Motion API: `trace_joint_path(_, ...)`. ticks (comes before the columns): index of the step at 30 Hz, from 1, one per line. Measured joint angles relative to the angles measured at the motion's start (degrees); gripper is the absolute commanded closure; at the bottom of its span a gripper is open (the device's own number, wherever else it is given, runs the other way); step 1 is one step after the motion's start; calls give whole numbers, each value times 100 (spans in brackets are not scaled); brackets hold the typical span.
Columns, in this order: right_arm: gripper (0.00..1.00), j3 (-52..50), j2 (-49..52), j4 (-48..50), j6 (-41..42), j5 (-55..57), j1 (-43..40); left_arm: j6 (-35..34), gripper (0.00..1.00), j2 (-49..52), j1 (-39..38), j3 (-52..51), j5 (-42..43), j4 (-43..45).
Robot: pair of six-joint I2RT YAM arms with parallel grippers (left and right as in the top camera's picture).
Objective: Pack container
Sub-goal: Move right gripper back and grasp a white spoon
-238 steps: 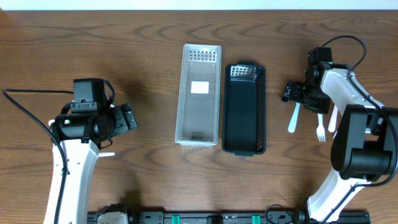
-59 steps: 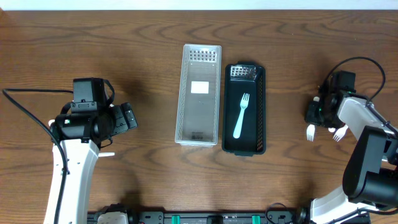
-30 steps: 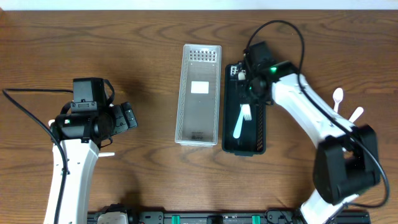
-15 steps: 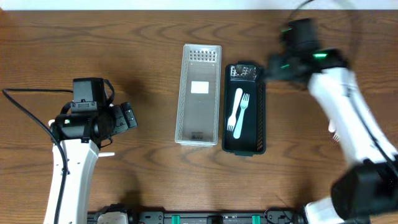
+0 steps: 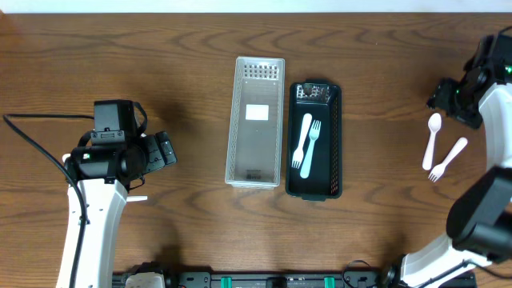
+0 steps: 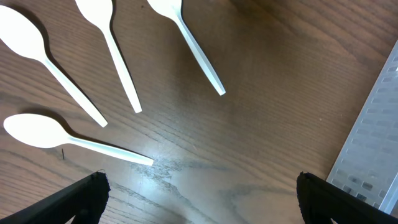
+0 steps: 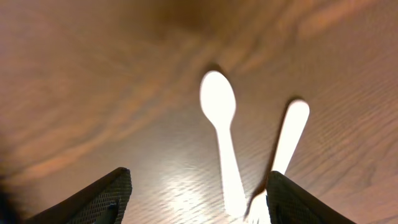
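Observation:
Next, my right gripper lowers to the white spoon's handle just behind its bowl, as fork tines on the table lie near the handle's near end.
A black basket (image 5: 335, 160) at the table's centre holds two white plastic forks (image 5: 306, 146). Beside it on the left stands an empty white basket (image 5: 237, 120). A white spoon (image 5: 432, 138) and a white fork (image 5: 447, 158) lie on the table at the right; they also show in the right wrist view, spoon (image 7: 221, 134) and fork (image 7: 287, 146). My right gripper (image 5: 446, 98) is open and empty above them (image 7: 199, 202). My left gripper (image 5: 164, 150) is open and empty at the left (image 6: 199, 199), near several white spoons (image 6: 112, 46).
The white basket's edge (image 6: 373, 137) shows at the right of the left wrist view. Bare wooden table lies between the baskets and each arm.
Two forks went into the black basket one after the other. My right arm has swung from the basket back to the far right, over the remaining spoon and fork. The left arm has not moved.

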Motion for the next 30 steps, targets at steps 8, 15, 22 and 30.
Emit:
trace_joint_path(8, 26, -33, 815, -48, -201, -4, -118, 0, 2, 0, 0, 0, 2, 0)
trace_joint_path(15, 26, -37, 1338, -85, -286, -22, -118, 0, 2, 0, 0, 0, 0, 7)
trace_joint_path(22, 25, -46, 1456, -76, -361, -26, -118, 0, 2, 0, 0, 0, 0, 74)
trace_joint_path(30, 23, -306, 1456, 155, -413, -26, -118, 0, 2, 0, 0, 0, 0, 101)
